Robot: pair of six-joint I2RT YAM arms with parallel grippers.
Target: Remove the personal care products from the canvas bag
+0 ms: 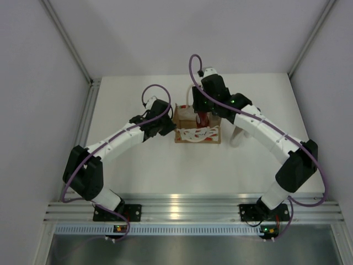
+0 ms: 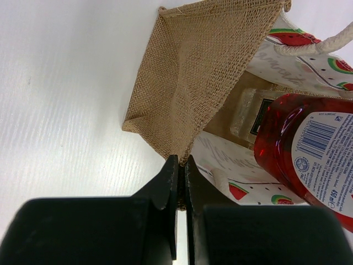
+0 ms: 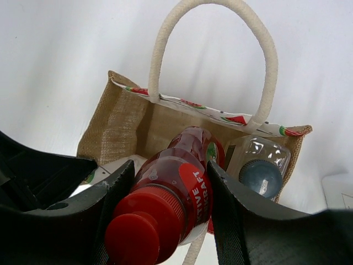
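Observation:
My right gripper lifts, comes back past the bag (image 1: 197, 134) and down and releases the red bottle next, since bare tabletop lies below and back from that gripper.
The canvas bag (image 1: 197, 134) stands at the table's middle, tan burlap with a white printed panel and white rope handles (image 3: 259, 66). My left gripper (image 1: 169, 126) is shut on the bag's left burlap edge (image 2: 182, 132). My right gripper (image 3: 171, 168) is over the bag's mouth, shut on the red bottle (image 3: 182, 187) just below its red cap. The bottle's lower part is still inside the bag. It also shows in the left wrist view (image 2: 309, 154). A pale bottle with a dark cap (image 3: 260, 175) stands inside the bag at its right end. A white bottle (image 1: 238, 136) is on the table right of the bag.
White walls enclose the table at the back and on both sides. The right arm (image 1: 270, 138) reaches over the white bottle. Bare tabletop (image 1: 138, 165) lies in front of the bag, and a metal rail (image 1: 182, 210) runs along the near edge.

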